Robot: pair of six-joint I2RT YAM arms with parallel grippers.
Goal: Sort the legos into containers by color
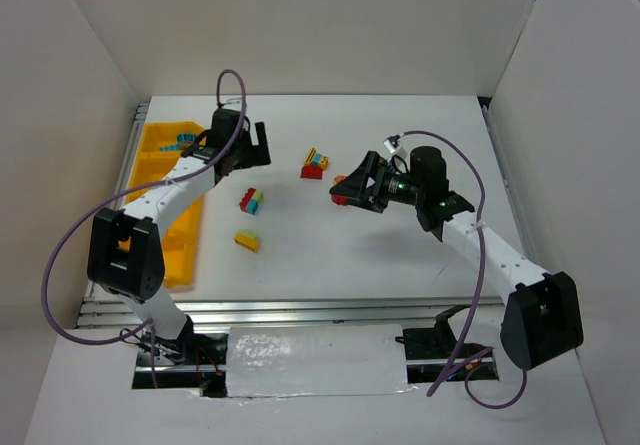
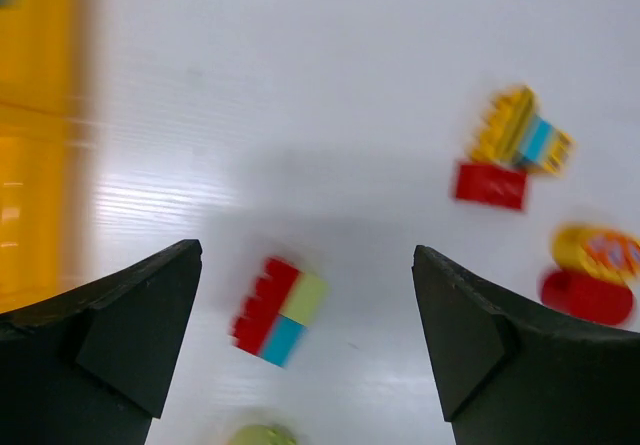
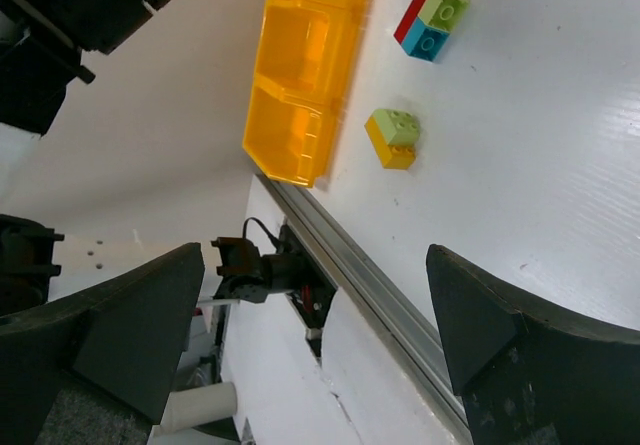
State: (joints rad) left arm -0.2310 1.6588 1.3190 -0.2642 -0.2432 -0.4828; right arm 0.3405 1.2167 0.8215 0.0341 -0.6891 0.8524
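The red, pale-green and teal clump (image 1: pixel 251 200) (image 2: pixel 278 310) lies at a slant. My left gripper needs to move back and down over it next, turning to match that slant.
Along the table's left edge lies the long yellow-orange tray of containers (image 1: pixel 180 245), with teal legos (image 1: pixel 185 140) in its far compartment. My left gripper (image 1: pixel 262 147) hovers open and empty just right of the tray. In its wrist view the left gripper (image 2: pixel 305 255) frames a red, pale-green and teal clump (image 2: pixel 278 310). A yellow, teal and red clump (image 1: pixel 315 163) lies mid-table. A pale-green-on-yellow brick (image 1: pixel 247 240) sits nearer me. My right gripper (image 1: pixel 352 187) is open, tilted over a red and yellow piece (image 2: pixel 595 275). Nothing is between the right gripper's (image 3: pixel 315 255) fingers.
The right wrist view shows the tray's near end (image 3: pixel 300 85), the three-colour clump (image 3: pixel 432 17) and the green-on-yellow brick (image 3: pixel 393 138). A metal rail (image 3: pixel 380 285) runs along the table's near edge. White walls enclose the table on three sides.
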